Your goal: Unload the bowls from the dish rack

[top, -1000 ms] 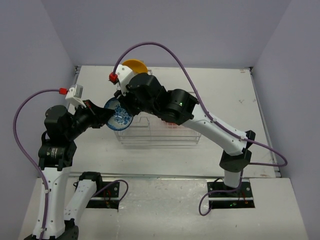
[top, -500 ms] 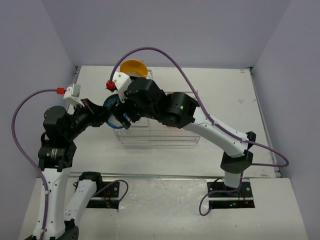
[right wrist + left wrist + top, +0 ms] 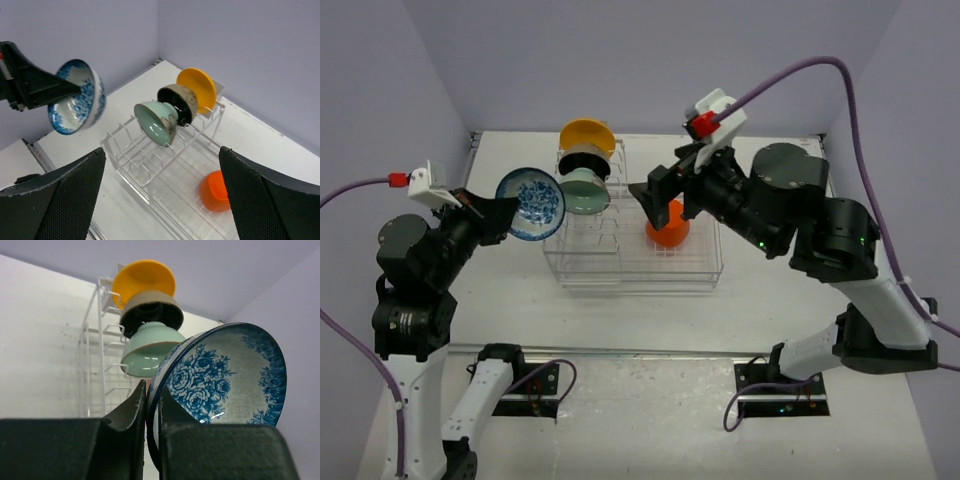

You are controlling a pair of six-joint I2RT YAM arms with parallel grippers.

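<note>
The bare far table corner (image 3: 492, 176) is below my left gripper and to its left in the top view. Next I will lower the bowl in that gripper to the corner and let go of it.
My left gripper (image 3: 503, 214) (image 3: 152, 405) is shut on the rim of the blue-and-white bowl (image 3: 531, 203) (image 3: 225, 375) (image 3: 77, 97), held in the air left of the dish rack (image 3: 630, 272) (image 3: 150, 172). Three bowls stand on edge in the rack's tall slots: yellow (image 3: 587, 135) (image 3: 197, 89), black (image 3: 585, 160) (image 3: 177, 102) and mint green (image 3: 585, 190) (image 3: 155, 122). An orange-red bowl (image 3: 668, 228) (image 3: 217, 191) lies upside down in the low basket. My right gripper (image 3: 660, 195) (image 3: 162, 150) hangs open and empty above the basket.
The rack stands mid-table on the white tabletop (image 3: 770, 180), with purple walls on three sides. A metal rail (image 3: 670, 351) runs along the near edge. The right arm's bulk (image 3: 790, 210) hangs over the table's right half.
My right gripper opened, let go of the blue-and-white bowl and swung up and to the right. The left gripper kept the bowl and drew it left, away from the rack.
</note>
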